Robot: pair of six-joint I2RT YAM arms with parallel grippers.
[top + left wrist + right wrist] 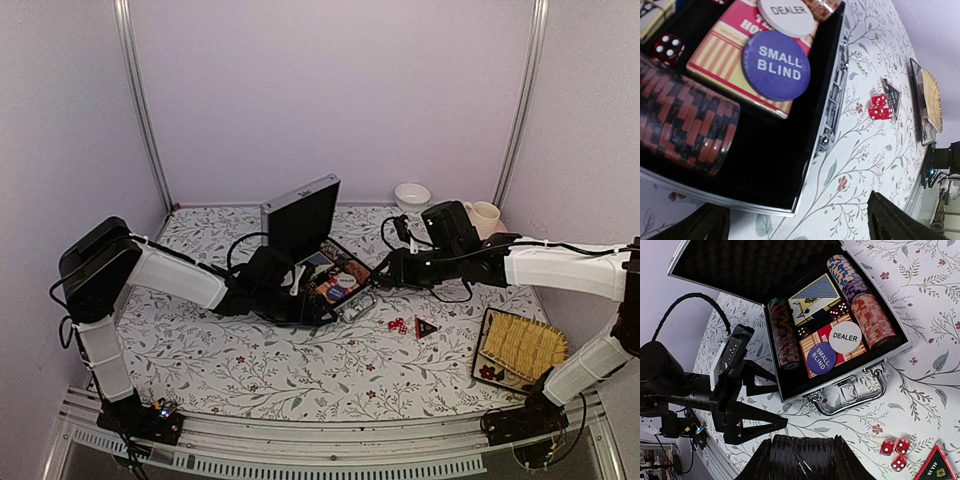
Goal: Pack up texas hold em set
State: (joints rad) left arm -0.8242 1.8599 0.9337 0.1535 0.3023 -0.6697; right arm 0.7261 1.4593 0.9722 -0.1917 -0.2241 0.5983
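Note:
I need to move my right gripper to the left in the top view and down over the case's empty near corner (793, 381) next, and let go there, because the row of chips stops short.
The silver briefcase (300, 225) stands open mid-table with its lid up. In the right wrist view its front wall (850, 374) and metal handle (855, 396) show. Inside lie chip stacks (782, 335), a card deck (816, 297), a white DEALER disc (845, 336) and a blue SMALL BLIND disc (821, 359). My right gripper (802, 450) is shut on a black chip stack (802, 465), just in front of the handle. My left gripper (800, 227) is open, its fingers (755, 422) straddling the case's front left corner (795, 210). Three red dice (397, 325) and the black-red triangular marker (426, 327) lie on the cloth.
A yellow woven tray (522, 345) lies at the front right. A pink cup (483, 217) and a white bowl (412, 195) stand at the back right. The dice (895, 452) and the marker (936, 467) lie in front of my right gripper.

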